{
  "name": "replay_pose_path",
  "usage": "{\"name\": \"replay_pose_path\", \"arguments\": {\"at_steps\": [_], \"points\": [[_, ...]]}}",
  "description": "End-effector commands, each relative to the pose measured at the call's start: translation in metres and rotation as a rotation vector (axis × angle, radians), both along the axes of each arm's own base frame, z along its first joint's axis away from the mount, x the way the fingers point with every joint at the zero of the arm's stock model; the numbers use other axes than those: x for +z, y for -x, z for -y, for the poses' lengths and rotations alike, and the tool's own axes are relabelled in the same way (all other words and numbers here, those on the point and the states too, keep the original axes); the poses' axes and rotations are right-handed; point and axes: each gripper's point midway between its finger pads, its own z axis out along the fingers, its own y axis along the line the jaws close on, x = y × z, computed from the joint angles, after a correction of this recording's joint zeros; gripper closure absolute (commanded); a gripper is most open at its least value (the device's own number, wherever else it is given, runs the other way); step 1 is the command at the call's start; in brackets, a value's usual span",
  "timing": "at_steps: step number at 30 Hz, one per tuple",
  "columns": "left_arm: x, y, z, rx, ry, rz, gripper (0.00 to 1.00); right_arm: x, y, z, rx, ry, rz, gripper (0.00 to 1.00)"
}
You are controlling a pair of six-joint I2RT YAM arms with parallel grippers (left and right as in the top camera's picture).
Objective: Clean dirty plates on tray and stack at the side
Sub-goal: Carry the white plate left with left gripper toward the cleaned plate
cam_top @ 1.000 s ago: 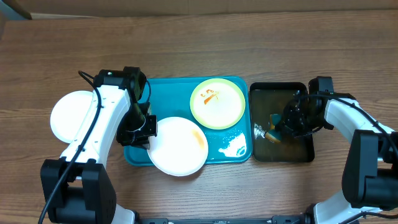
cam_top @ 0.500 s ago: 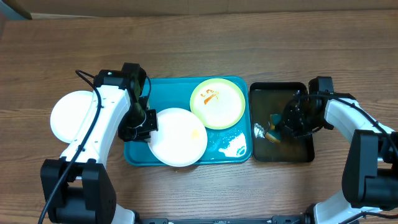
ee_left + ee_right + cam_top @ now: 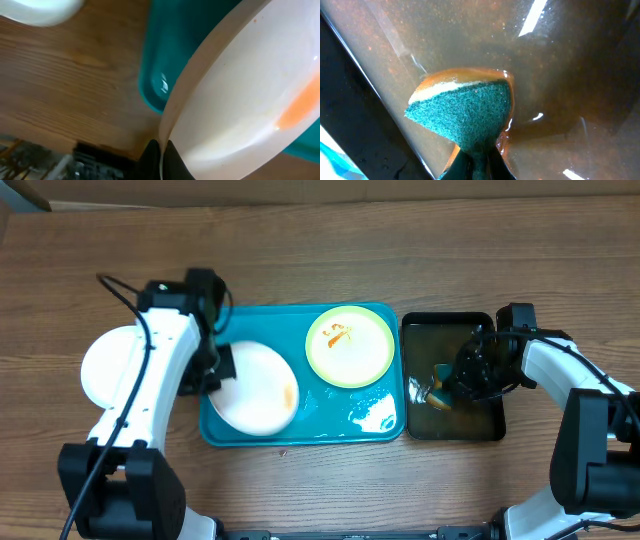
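I will raise my left gripper next, move it left in the overhead view and lower it to release its plate at the other white plate (image 3: 105, 368) (image 3: 44, 10), where the stack starts.
My left gripper (image 3: 216, 376) is shut on the rim of a white plate (image 3: 252, 388) with an orange smear, held tilted over the left part of the teal tray (image 3: 375, 420). In the left wrist view the fingers (image 3: 161, 161) pinch the plate's edge (image 3: 240, 105). A lime-green rimmed plate (image 3: 350, 345) with orange sauce lies at the tray's back right. Another white plate (image 3: 112, 365) lies on the table left of the tray. My right gripper (image 3: 452, 385) is shut on a green sponge (image 3: 465, 115) in the black tray (image 3: 485, 330).
The black tray holds brownish water (image 3: 560, 60). White light (image 3: 378, 418) glares off the teal tray's wet front right corner. Bare wooden table (image 3: 320, 250) surrounds both trays.
My left gripper has moved left and back with the white plate, carrying it from the tray's front middle toward its left side. The right arm has not moved.
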Motion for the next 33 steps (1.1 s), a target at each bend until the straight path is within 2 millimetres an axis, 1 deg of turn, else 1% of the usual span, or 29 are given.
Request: {"name": "replay_pose_path", "arguments": {"at_steps": [1,3,6,10,13,17,21,25,28,33], "points": [[0.047,-0.034,-0.042,0.08,-0.262,0.189,0.96,-0.005,0.006,0.004,0.005,0.035,-0.02,0.96],[0.062,-0.043,-0.053,0.078,-0.37,0.246,0.96,-0.005,0.006,0.004,0.005,0.035,-0.019,0.96],[0.076,-0.049,-0.055,0.067,-0.499,0.306,0.96,-0.005,0.005,0.004,0.005,0.035,-0.016,0.96],[0.094,-0.057,-0.044,0.06,-0.625,0.409,0.96,-0.005,0.005,0.004,0.005,0.035,-0.016,0.96],[0.104,-0.066,-0.029,0.004,-0.69,0.483,0.96,-0.005,0.005,0.004,0.005,0.035,-0.017,0.96],[0.108,-0.075,-0.001,-0.073,-0.714,0.562,0.96,-0.005,0.005,0.004,0.005,0.035,-0.017,0.96],[0.111,-0.076,0.012,-0.111,-0.74,0.6,0.96,-0.005,0.005,0.004,0.005,0.035,-0.017,0.96],[0.123,-0.078,0.02,-0.149,-0.801,0.647,0.96,-0.005,0.005,0.004,0.005,0.035,-0.017,0.96],[0.124,-0.078,0.023,-0.161,-0.806,0.655,0.96,-0.005,0.005,0.004,0.005,0.035,-0.017,0.96],[0.124,-0.078,0.024,-0.162,-0.804,0.657,0.96,-0.005,0.005,0.004,0.005,0.035,-0.017,0.96]]}}
